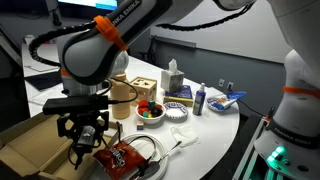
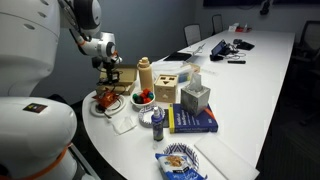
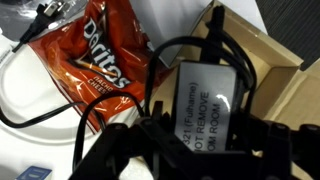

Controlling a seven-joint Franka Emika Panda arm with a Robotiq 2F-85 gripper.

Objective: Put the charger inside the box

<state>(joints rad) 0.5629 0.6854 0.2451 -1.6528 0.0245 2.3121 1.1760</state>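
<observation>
The brick hangs at an angle to the box's sides, so next it turns with my gripper and comes down onto the box's bottom beside the red bag for release.
The charger (image 3: 200, 95), a black brick with a white label, sits between my gripper's (image 3: 195, 150) dark fingers in the wrist view. Its thin black cable (image 3: 165, 55) loops over the red Doritos bag (image 3: 100, 50) and the white table. In an exterior view my gripper (image 1: 86, 130) hangs shut on the brick just above the near edge of the brown cardboard box (image 1: 30, 150), next to the red bag (image 1: 120, 157), with cable (image 1: 152, 148) trailing on the table. The box's cardboard (image 3: 285, 95) shows to the right in the wrist view. The other exterior view shows the gripper (image 2: 107, 72) by the box (image 2: 124, 76).
Behind the bag stand a tan cylinder (image 1: 122, 95), a wooden cube with holes (image 1: 145, 88), a bowl of coloured items (image 1: 150, 112), a tissue box (image 1: 173, 78), a blue book (image 1: 181, 96) and a blue bottle (image 1: 199, 100). The base of my arm stands beside the table.
</observation>
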